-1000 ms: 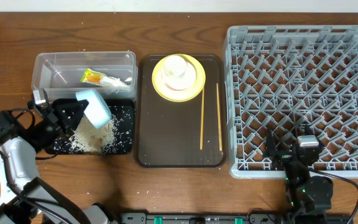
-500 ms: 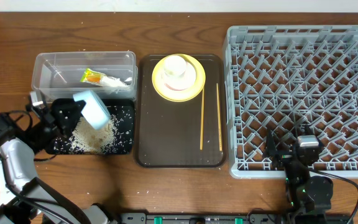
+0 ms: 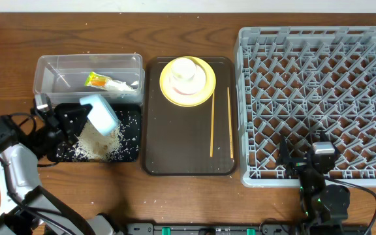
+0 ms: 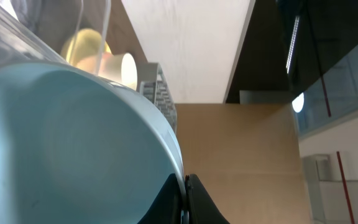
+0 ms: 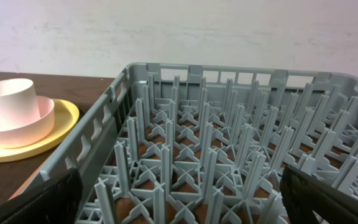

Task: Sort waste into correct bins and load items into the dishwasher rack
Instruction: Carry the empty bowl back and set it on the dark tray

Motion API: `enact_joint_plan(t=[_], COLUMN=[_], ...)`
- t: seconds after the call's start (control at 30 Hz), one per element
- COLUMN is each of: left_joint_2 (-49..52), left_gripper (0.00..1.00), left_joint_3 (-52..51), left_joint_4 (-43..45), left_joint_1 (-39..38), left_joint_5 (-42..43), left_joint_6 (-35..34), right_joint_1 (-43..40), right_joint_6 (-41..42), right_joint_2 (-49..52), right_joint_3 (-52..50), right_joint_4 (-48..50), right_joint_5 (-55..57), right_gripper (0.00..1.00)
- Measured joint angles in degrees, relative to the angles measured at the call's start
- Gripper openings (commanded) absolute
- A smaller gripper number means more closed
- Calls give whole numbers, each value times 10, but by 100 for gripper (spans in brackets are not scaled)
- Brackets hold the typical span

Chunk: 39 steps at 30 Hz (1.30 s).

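The left gripper carries the bowl toward the brown tray next, turns it upright and lowers it for release onto the brown tray's near part, since that's bare.
My left gripper [image 3: 77, 117] is shut on the rim of the light blue bowl [image 3: 99, 114] and holds it tipped on edge over the black tray [image 3: 130, 154]. The bowl fills the left wrist view [image 4: 73, 149], pinched between the fingers [image 4: 185, 199]. White rice grains [image 3: 96, 140] lie piled in the tray. The clear tub [image 3: 44, 75] holds the yellow-green-orange wrapper [image 3: 97, 80] and the white wrapper [image 3: 121, 84]. The white cup [image 3: 184, 70] sits in the pink bowl [image 3: 177, 85] on the yellow plate [image 3: 201, 91]. Two chopsticks [image 3: 212, 124] lie on the brown tray. My right gripper [image 3: 309, 156] is open over the grey rack [image 3: 318, 98].
The dark brown serving tray [image 3: 175, 143] lies between the bins and the rack. The right wrist view shows the rack's pegs [image 5: 216, 155] with the cup [image 5: 11, 102], bowl and plate to the left. Some grains lie scattered on the black tray's right half.
The left gripper and the blue bowl shifted slightly left and back right over the black tray. The right arm has not moved.
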Motion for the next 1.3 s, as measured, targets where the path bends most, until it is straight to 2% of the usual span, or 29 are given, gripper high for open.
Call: enact_joint_plan(t=[0.27,0.6,0.73,1.0,1.17,1.3], left_joint_2=[0,0,0,0,-1,-1], left_gripper=[6,6,6,7,8,12], left_joint_3=[0,0,0,0,0,0], left_joint_4=[-25,-3,22,53,61,62], left_joint_1=[-81,-307,-401,-575,-646,-677], left_joint_5=[-21,-148,-232,-466,-594,-675], left_joint_6=[16,8,-21,-61,-66,-67], right_joint_1=[0,0,0,0,0,0], right_joint_6=[0,0,0,0,0,0], right_joint_2=[0,0,0,0,0,0], right_joint_3=[0,0,0,0,0,0], right_joint_4=[0,0,0,0,0,0], right_joint_5=[0,0,0,0,0,0], right_gripper=[99,99,99,99,99,99])
